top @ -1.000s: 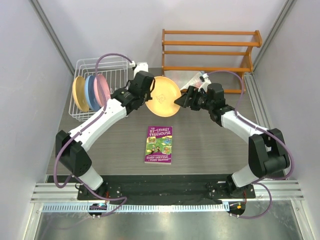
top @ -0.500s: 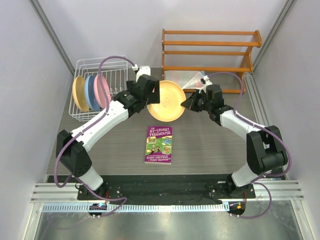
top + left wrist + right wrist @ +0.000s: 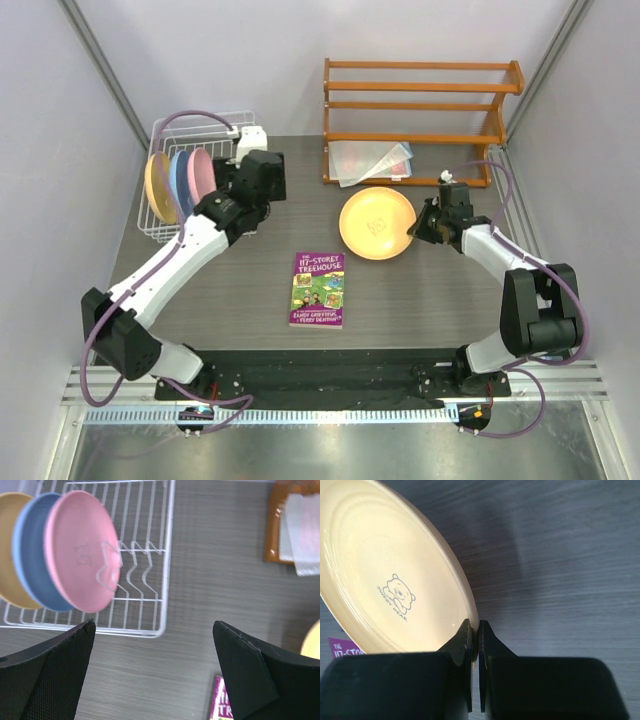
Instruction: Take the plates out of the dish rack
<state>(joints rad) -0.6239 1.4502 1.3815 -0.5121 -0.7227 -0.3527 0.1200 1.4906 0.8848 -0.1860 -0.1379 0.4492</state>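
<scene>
Next, my right gripper moves down until the tilted plate meets the tabletop under its rim [image 3: 403,256] [image 3: 495,582], then releases the plate, since the bare spot lies below the gripper.
The white wire dish rack [image 3: 225,135] stands at the back left with three plates upright in it: yellow-orange [image 3: 155,187], light blue [image 3: 180,180] and pink [image 3: 203,172]. My left gripper [image 3: 250,183] hangs open and empty just right of the rack. Its wrist view shows the rack [image 3: 150,555], the pink plate [image 3: 80,555] and the blue plate [image 3: 30,555] beyond the wide-apart left gripper [image 3: 154,630]. My right gripper [image 3: 422,228] is shut on the right rim of another yellow-orange plate [image 3: 377,223], which is tilted low over the table. The right gripper [image 3: 475,625] pinches this plate [image 3: 385,575] at the rim.
An orange wooden slatted shelf [image 3: 420,110] stands at the back right, with a clear plastic sheet [image 3: 372,160] over its lowest slat. A purple book [image 3: 318,288] lies flat mid-table, near the held plate's front-left edge.
The left gripper let go of the yellow-orange plate, opened wide and drew back left toward the rack. The right gripper shut on the plate's rim and carried it right and down.
</scene>
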